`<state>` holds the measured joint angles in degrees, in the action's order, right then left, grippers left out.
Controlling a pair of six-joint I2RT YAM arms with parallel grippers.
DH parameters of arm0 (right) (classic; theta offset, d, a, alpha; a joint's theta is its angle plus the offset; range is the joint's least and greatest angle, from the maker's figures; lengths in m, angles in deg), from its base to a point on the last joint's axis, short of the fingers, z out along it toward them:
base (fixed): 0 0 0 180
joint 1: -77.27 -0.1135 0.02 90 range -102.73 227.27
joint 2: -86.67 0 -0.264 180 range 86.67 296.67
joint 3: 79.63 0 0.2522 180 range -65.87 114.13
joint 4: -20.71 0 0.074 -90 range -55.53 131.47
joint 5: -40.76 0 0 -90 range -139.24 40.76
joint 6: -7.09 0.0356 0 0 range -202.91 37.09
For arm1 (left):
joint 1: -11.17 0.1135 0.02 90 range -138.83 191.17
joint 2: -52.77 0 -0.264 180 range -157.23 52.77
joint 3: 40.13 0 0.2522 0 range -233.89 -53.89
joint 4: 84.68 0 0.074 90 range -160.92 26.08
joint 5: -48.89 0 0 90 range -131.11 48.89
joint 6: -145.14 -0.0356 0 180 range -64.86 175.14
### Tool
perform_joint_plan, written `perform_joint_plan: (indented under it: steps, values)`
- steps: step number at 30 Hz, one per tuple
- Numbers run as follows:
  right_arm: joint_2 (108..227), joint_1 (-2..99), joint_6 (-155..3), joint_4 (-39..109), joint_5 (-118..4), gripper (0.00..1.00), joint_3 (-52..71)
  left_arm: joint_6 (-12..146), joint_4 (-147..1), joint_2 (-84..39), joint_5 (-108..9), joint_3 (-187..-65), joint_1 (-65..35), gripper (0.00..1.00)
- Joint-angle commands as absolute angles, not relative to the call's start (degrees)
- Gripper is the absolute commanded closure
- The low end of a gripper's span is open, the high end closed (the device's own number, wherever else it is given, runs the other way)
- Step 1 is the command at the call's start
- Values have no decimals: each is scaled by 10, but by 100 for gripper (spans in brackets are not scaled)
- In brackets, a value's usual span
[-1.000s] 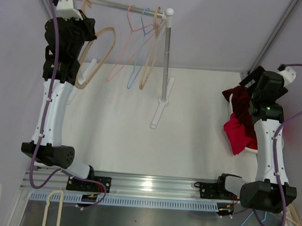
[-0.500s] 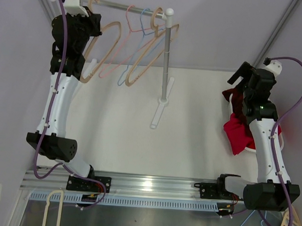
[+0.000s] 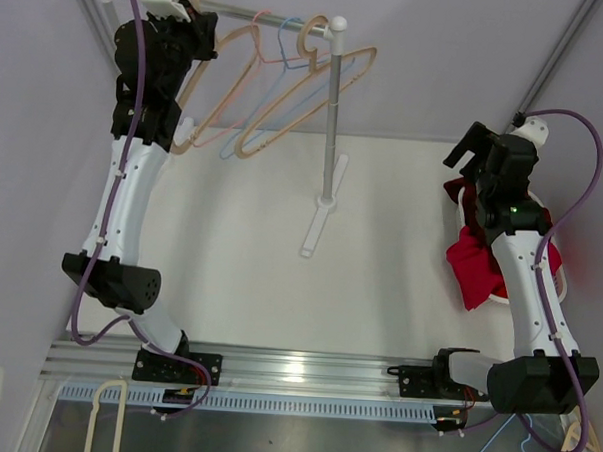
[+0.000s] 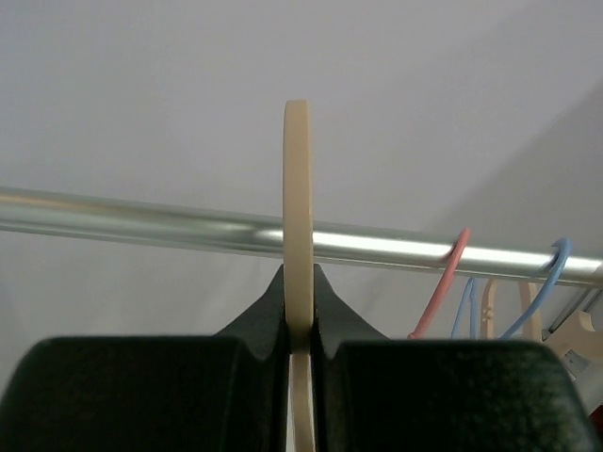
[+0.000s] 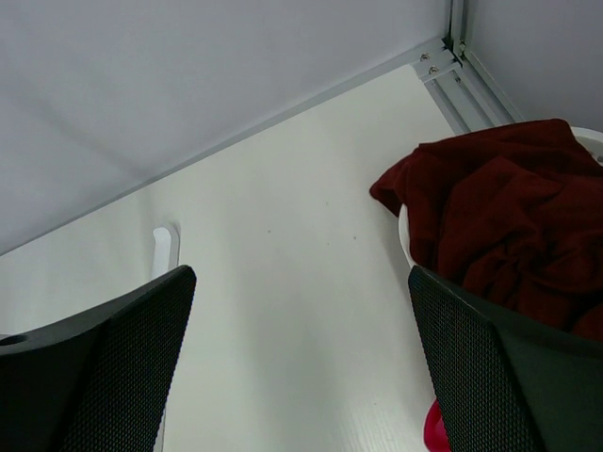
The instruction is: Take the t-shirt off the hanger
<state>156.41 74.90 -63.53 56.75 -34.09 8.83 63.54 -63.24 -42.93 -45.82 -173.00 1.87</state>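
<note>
My left gripper is going to move toward the pink hanger and closer to the metal bar (image 3: 219, 7) (image 4: 332, 243) next. It will set the beige hanger's hook over the bar, because the beige hanger is bare.
A dark red t-shirt (image 3: 475, 206) lies crumpled in a white bin (image 5: 403, 234) at the right, over a brighter red cloth (image 3: 476, 272). It also shows in the right wrist view (image 5: 499, 212). My right gripper (image 3: 469, 149) is open and empty, hovering above and left of the bin, also in its wrist view (image 5: 301, 358). My left gripper (image 3: 195, 28) is shut on the hook of a bare beige hanger (image 4: 299, 207), held up at the metal rail (image 4: 141, 221). No shirt is on any hanger.
The clothes rack stands at the back with its rail (image 3: 261, 14) and post (image 3: 331, 117). Pink (image 4: 441, 287), blue (image 4: 548, 273) and another beige hanger (image 3: 317, 92) hang on it. A white rack foot (image 5: 164, 250) lies on the table.
My left arm has lifted the beige hanger up and right to the rail, and the other hangers' near ends have swung left. My right gripper has moved left.
</note>
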Motion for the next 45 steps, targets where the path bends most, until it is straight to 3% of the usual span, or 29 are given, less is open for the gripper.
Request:
perform_joint_plan:
  steps: [1,14,25,28,29,33,37,45]
  values:
    - [1565,745,-645,545,-343,0,98,629,-648,-452,-470,-1768,7,99]
    - [1562,742,-646,544,-346,1,95,618,-626,-492,-477,-1806,-4,99]
    - [1564,741,-641,536,-354,1,85,618,-627,-482,-509,-1761,-6,98]
    - [1564,740,-641,534,-358,1,82,617,-624,-480,-530,-1756,-6,81]
    - [1564,740,-642,534,-360,1,80,616,-626,-476,-536,-1753,-6,65]
    - [1562,739,-643,534,-365,0,80,614,-642,-455,-538,-1726,-6,37]
    - [1558,738,-644,535,-367,1,80,607,-641,-430,-518,-1713,-6,3]
    - [1544,733,-638,536,-383,0,78,584,-619,-340,-431,-1639,-13,0]
